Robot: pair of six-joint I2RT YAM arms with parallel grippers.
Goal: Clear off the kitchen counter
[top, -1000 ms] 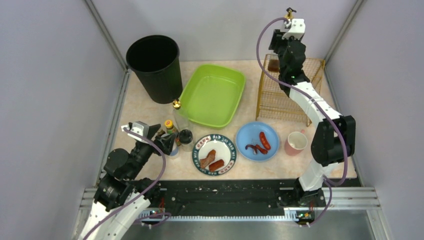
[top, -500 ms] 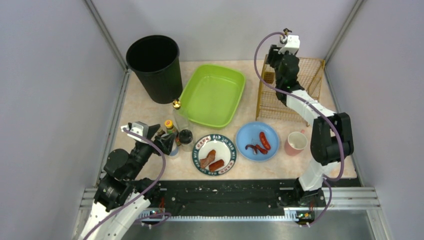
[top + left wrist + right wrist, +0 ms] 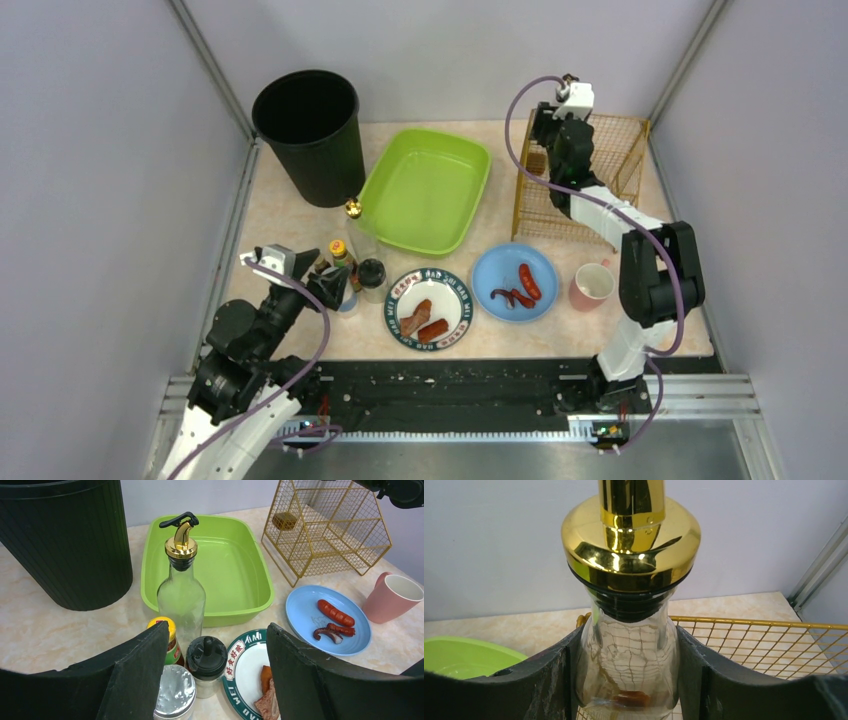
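Note:
The bottle already hangs upright, so next the robot's right gripper needs to lower it down to the gold wire rack's far corner below, by the green tray, and let it go.
The kitchen counter is pale marbled stone. My right gripper is shut on a clear glass bottle with a gold pourer, held upright over the gold wire rack at the back right. My left gripper is open and empty at the front left. Between and beyond its fingers stand a black-capped shaker, a silver-lidded jar, a yellow-capped jar and a second gold-topped glass bottle.
A black bin stands at the back left beside a green tray. A green-rimmed plate with meat, a blue plate with sausages and a pink mug sit along the front. A black rail runs below.
My right gripper has come down with the glass bottle toward the wire rack. The left arm has not moved.

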